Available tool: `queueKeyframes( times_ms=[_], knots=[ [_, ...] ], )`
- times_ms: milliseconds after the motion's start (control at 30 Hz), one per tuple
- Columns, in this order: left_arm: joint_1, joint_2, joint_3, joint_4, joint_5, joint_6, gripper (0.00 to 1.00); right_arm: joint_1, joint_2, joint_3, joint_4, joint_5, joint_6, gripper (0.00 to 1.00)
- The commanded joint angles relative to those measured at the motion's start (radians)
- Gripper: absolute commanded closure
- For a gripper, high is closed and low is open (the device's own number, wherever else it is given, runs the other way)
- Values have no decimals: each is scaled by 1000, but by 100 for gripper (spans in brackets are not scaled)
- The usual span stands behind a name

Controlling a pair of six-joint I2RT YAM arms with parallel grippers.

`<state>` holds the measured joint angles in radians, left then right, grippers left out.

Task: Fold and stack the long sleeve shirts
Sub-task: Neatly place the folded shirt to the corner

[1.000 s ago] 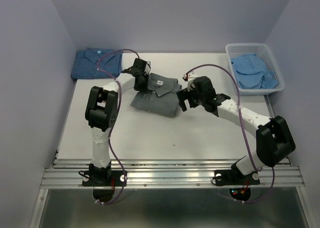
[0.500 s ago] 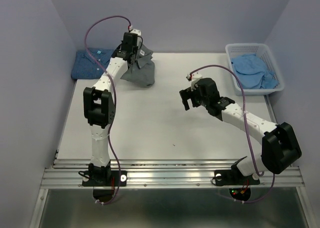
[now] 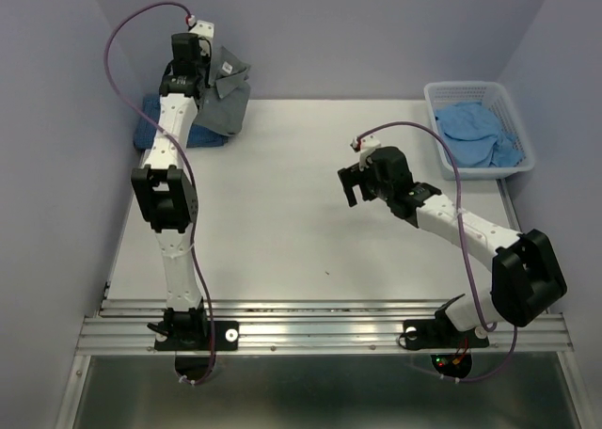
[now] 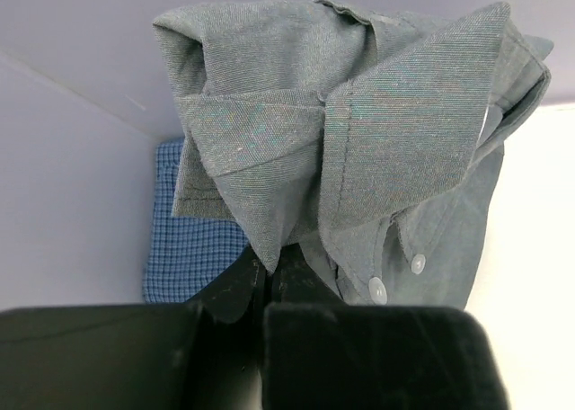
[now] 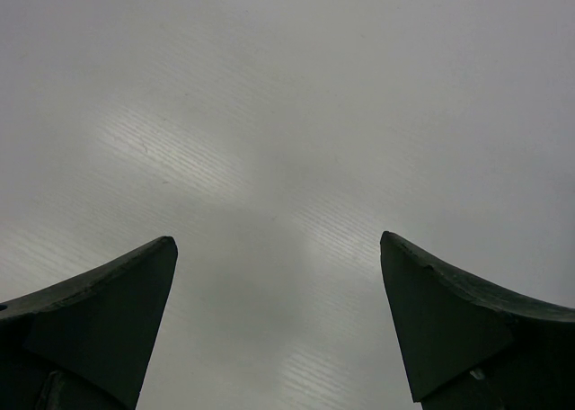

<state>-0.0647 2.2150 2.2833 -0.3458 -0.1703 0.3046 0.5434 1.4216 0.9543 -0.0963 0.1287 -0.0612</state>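
Note:
I need to lower my left gripper toward the left in the top view, over the dark blue shirt (image 3: 150, 106) (image 4: 193, 248), and release the grey shirt, because it hangs past that one.
My left gripper (image 3: 205, 71) is shut on the folded grey shirt (image 3: 226, 100) and holds it in the air at the table's far left corner, above the folded dark blue shirt (image 3: 155, 128). In the left wrist view the grey shirt (image 4: 359, 149) hangs from my closed fingers (image 4: 265, 289), with the dark blue shirt (image 4: 193, 248) below it. The pale blue shirt (image 3: 478, 133) lies crumpled in the white basket (image 3: 435, 95) at the far right. My right gripper (image 3: 357, 186) is open and empty over bare table; the right wrist view (image 5: 278, 248) shows only table between its fingers.
Lilac walls close the left, back and right sides. The basket stands against the right edge. An aluminium rail (image 3: 320, 330) runs along the near edge by the arm bases.
My left gripper has lifted the grey shirt off the table's middle and carried it back and left to above the dark blue shirt. The right gripper stayed open and barely moved.

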Motion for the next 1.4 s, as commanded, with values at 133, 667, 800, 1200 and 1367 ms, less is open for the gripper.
queueKeyframes(
  times_ms=[133, 667, 800, 1200, 1367],
  knots=[
    [103, -20, 110, 2, 244, -4, 100, 3, 17, 11, 49, 12, -5, 0],
    [221, 204, 205, 112, 19, -130, 85, 3, 160, 136, -74, 3, 26, 0],
    [221, 221, 219, 145, -108, -156, 1, 3, 189, 164, -106, 20, 49, 0],
    [145, -350, -100, 56, 93, -403, 1, -45, 8, 98, -71, 282, 366, 0],
    [13, -687, -729, 241, 78, -602, 1, -109, -53, 17, -72, 359, 518, 0]
  ],
)
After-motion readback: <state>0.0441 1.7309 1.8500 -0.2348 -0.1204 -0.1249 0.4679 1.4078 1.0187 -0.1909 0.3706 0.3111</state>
